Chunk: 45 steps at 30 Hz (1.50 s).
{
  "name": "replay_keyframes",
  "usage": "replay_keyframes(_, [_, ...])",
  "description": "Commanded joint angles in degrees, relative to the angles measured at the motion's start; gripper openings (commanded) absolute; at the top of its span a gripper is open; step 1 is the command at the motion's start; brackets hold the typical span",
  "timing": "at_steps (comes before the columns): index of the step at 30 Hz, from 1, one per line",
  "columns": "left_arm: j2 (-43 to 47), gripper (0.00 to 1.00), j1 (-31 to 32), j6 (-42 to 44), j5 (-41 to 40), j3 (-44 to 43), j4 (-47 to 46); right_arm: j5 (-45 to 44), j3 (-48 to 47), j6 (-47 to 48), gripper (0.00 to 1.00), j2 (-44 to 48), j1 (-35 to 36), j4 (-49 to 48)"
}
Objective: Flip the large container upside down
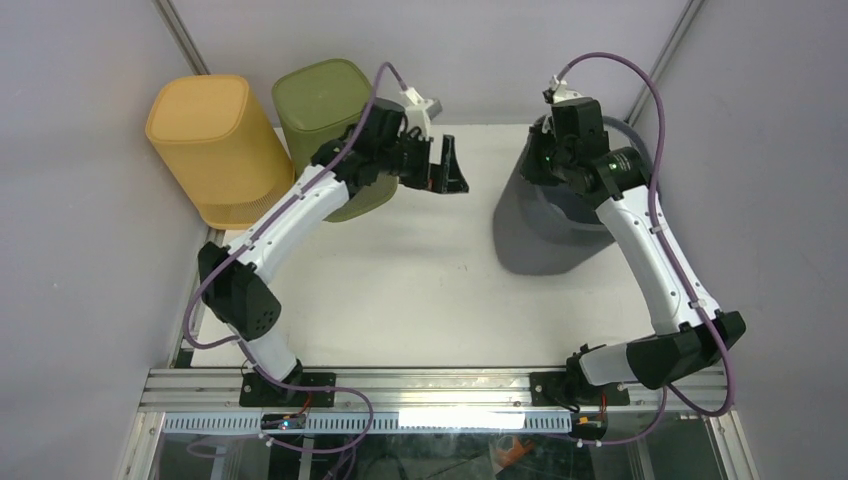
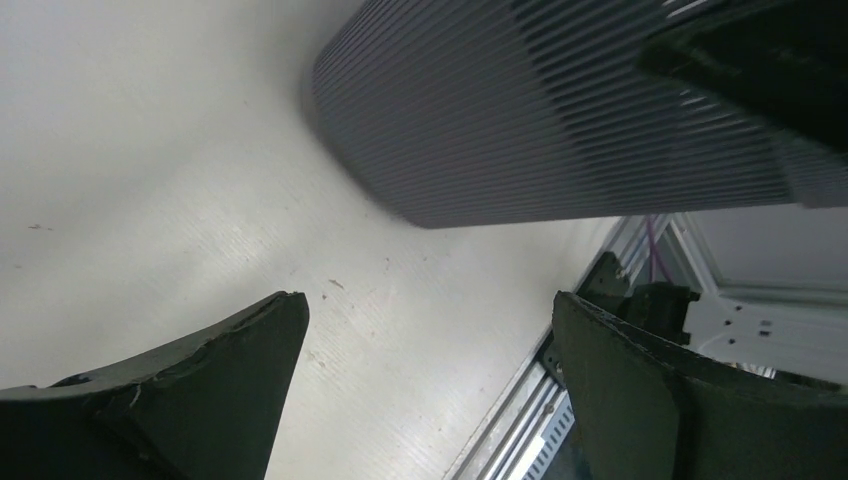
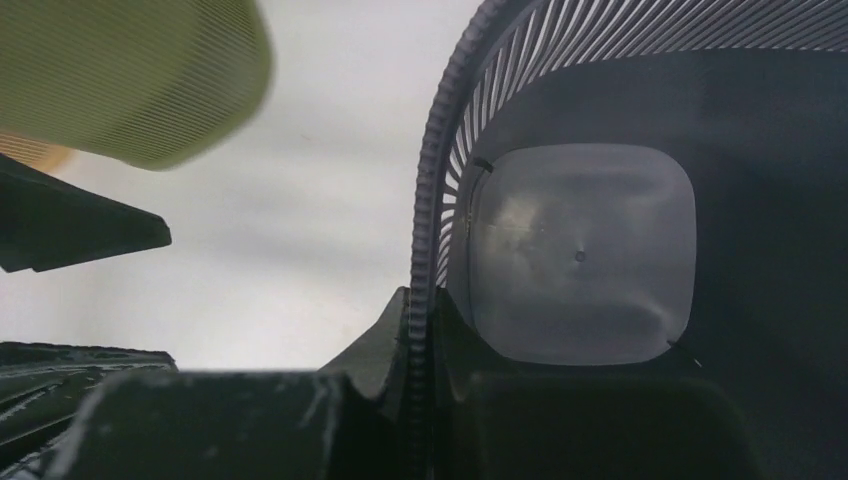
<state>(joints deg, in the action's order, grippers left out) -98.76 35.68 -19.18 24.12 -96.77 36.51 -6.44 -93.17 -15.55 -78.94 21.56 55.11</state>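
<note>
The robot should next tilt the upright container in its right gripper down and to the left in the top view onto its side and let it go, since the tabletop there is bare.
The large grey ribbed container (image 1: 545, 225) stands at the right back of the table, its open mouth facing up towards my right arm. My right gripper (image 1: 556, 160) is shut on its rim, one finger inside and one outside the wall. In the right wrist view (image 3: 420, 300) the rim (image 3: 438, 180) runs between the jaws and the container's pale inner base (image 3: 580, 250) shows. My left gripper (image 1: 450, 165) is open and empty, held above the table to the left of the container. The left wrist view (image 2: 425, 305) shows the container's ribbed wall (image 2: 560, 110) ahead.
A yellow container (image 1: 210, 140) and a green container (image 1: 325, 100) stand upside down at the back left, the green one just behind my left forearm. Grey walls close in the back and sides. An aluminium rail (image 1: 430, 385) runs along the near edge.
</note>
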Motion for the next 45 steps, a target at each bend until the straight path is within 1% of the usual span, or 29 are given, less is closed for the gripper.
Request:
replay_keyframes(1, [7.93,0.99,-6.74,-4.63,1.66,-6.99,1.58,20.28,-2.20,-10.74,0.00,-0.45,0.35,-23.07])
replay_keyframes(5, [11.37,0.99,-12.71,-6.77,3.26,-9.55,0.98,25.97,0.79,-18.33,0.00,-1.20,0.31,-36.19])
replay_keyframes(8, [12.89,0.99,-13.94,-6.26,2.68,-11.80,0.12,28.50,1.53,-24.35,0.00,-2.78,0.19,-42.97])
replay_keyframes(12, [12.97,0.99,-14.14,-5.87,3.48,-12.81,-1.19,30.07,6.00,-31.89,0.00,-3.58,-0.88,-51.59])
replay_keyframes(15, [12.25,0.99,-14.14,-6.09,4.72,-12.75,-1.44,32.12,11.73,-37.45,0.00,-3.07,-3.38,-56.13])
replay_keyframes(17, [12.13,0.99,-14.15,-6.05,5.47,-12.16,-1.71,34.68,18.32,-43.00,0.00,-2.09,-5.55,-61.27])
replay_keyframes(18, [12.11,0.99,-14.15,-6.05,5.76,-11.70,-1.97,35.11,21.18,-43.00,0.00,-1.53,-6.71,-63.95])
replay_keyframes(19, [12.00,0.99,-14.13,-6.02,5.98,-11.27,-2.17,36.54,23.79,-45.71,0.00,-0.83,-7.62,-65.87])
replay_keyframes(21, [11.80,0.99,-14.15,-5.95,6.47,-10.59,-2.36,37.40,28.00,-47.01,0.00,0.85,-9.16,-67.43])
replay_keyframes(23, [11.55,0.99,-14.12,-5.99,7.24,-9.87,-2.67,37.88,31.40,-46.70,0.00,2.86,-10.50,-66.83])
replay_keyframes(27, [10.61,0.99,-14.07,-6.68,9.67,-7.95,-3.75,37.47,35.86,-43.89,0.00,7.42,-12.82,-58.51])
replay_keyframes(28, [10.27,0.99,-14.14,-6.82,10.33,-7.51,-3.87,36.29,36.47,-38.93,0.05,8.55,-13.23,-55.39])
replay_keyframes(29, [9.90,0.99,-14.05,-6.88,10.82,-6.98,-3.99,35.20,37.18,-36.35,0.14,9.65,-13.66,-52.66])
replay_keyframes(30, [9.69,0.99,-14.03,-6.92,11.06,-6.41,-3.99,34.03,37.71,-34.20,0.25,10.82,-13.91,-49.77])
replay_keyframes(31, [9.46,0.99,-14.06,-6.88,11.12,-5.76,-4.06,33.13,38.04,-32.55,0.34,11.71,-14.19,-46.82])
replay_keyframes(32, [9.39,0.99,-14.06,-6.70,10.89,-5.14,-4.08,31.18,38.10,-29.72,0.47,12.59,-14.38,-44.12])
replay_keyframes(33, [9.52,0.99,-14.06,-6.60,10.37,-4.41,-4.13,31.18,37.77,-29.72,0.47,13.23,-14.48,-41.09])
replay_keyframes(34, [9.69,0.99,-14.06,-6.45,9.99,-3.65,-4.32,28.38,37.00,-25.69,0.64,13.54,-14.52,-37.86])
replay_keyframes(36, [9.72,0.99,-14.06,-6.21,9.56,-2.61,-4.35,24.93,34.98,-21.07,0.74,13.77,-14.61,-31.92])
replay_keyframes(39, [9.55,0.99,-14.04,-6.47,9.85,-1.21,-4.18,19.44,31.23,-15.57,0.82,13.43,-14.56,-23.87])
replay_keyframes(42, [9.80,0.99,-13.97,-5.43,8.19,0.87,-3.74,15.33,27.96,-11.41,0.84,13.75,-14.67,-18.26])
replay_keyframes(45, [9.54,0.99,-13.72,-3.01,2.94,3.83,-2.32,12.60,25.45,-9.44,0.85,14.70,-14.69,-13.50])
